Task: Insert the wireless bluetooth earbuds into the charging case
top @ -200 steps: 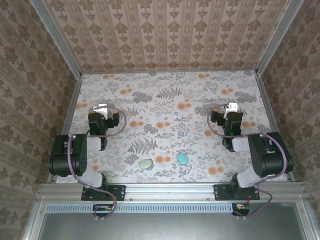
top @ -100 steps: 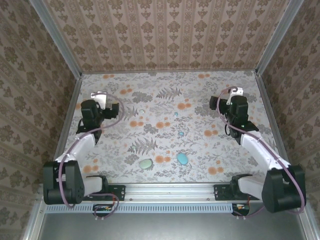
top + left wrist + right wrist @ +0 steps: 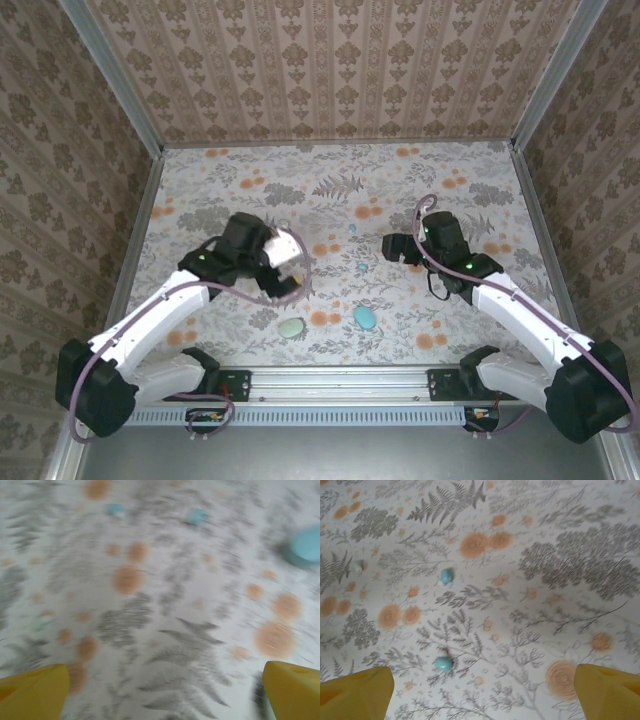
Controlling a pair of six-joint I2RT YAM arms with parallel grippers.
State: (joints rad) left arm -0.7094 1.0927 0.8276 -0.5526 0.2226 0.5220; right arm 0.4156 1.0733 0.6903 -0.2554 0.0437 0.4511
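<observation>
The left gripper draws open fingers back and down next around the green oval charging case, which lies below it and back toward the table's front edge.
Two tiny teal earbuds lie apart on the flowered table, one farther back and one nearer. In the right wrist view they sit at upper left and lower left, ahead of my open right gripper. The blurred left wrist view has both far ahead, one earbud left of the other earbud. My left gripper is open and empty. From above, the left gripper hovers left of the earbuds and the right gripper right of them.
A blue oval and a pale green oval lie near the front edge; the blue oval is at the left wrist view's right side. A small pale bit lies farther left. Patterned walls enclose the table.
Both arms have unfolded from the table's sides and swung inward to the middle. The left gripper is still moving, its view blurred. The earbuds and ovals have not moved.
</observation>
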